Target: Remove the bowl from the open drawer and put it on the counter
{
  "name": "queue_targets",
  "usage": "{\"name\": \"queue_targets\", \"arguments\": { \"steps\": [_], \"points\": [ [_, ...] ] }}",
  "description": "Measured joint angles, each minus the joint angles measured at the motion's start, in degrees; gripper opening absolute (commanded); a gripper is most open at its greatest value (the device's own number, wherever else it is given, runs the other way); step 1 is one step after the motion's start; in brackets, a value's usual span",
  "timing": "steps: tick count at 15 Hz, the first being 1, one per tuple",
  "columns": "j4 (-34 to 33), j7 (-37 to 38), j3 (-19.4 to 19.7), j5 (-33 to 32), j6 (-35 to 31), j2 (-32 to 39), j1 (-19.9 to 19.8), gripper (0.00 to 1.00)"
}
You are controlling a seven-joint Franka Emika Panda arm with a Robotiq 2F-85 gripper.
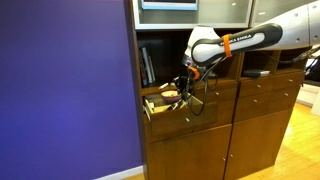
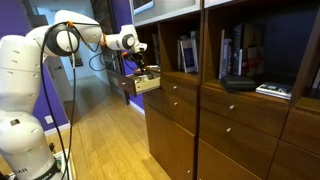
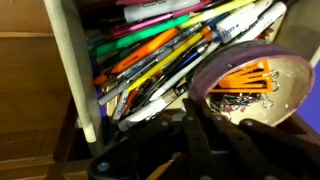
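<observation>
The bowl goes up toward the shelf bay and onto the dark wooden ledge next. My gripper releases its near rim there, since the ledge lies above the drawer.
In the wrist view the bowl point(image 3: 252, 88) hangs in my gripper just above the open drawer point(image 3: 68, 70). It is round with a dark purplish-brown rim and holds orange bits and paper clips. My gripper point(image 3: 205, 108) reaches down over the drawer, and its dark fingers look closed on the bowl's near rim. In both exterior views the gripper point(image 1: 183, 90) point(image 2: 143, 72) is at the pulled-out drawer point(image 1: 160, 106) point(image 2: 147, 85), and the bowl can be seen there. The counter point(image 1: 262, 78) point(image 2: 215, 88) is the dark wooden ledge above the drawers.
Several pens and markers point(image 3: 160, 50) fill the drawer below the bowl. Books point(image 2: 238, 48) and a dark flat object point(image 2: 238, 83) stand on the ledge, and more books point(image 1: 148, 65) stand in the shelf bay. A purple wall point(image 1: 65, 90) stands beside the cabinet.
</observation>
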State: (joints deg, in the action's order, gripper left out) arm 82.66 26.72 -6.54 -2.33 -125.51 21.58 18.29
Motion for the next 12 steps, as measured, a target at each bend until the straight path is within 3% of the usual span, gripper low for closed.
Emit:
{"name": "queue_targets", "arguments": {
  "steps": [7, 12],
  "points": [
    [0.15, 4.43, 0.57, -1.0, 0.44, -3.04, -0.03, 0.02],
    [-0.52, 12.71, 1.54, -5.38, 0.42, -2.87, 0.32, 0.02]
  ]
}}
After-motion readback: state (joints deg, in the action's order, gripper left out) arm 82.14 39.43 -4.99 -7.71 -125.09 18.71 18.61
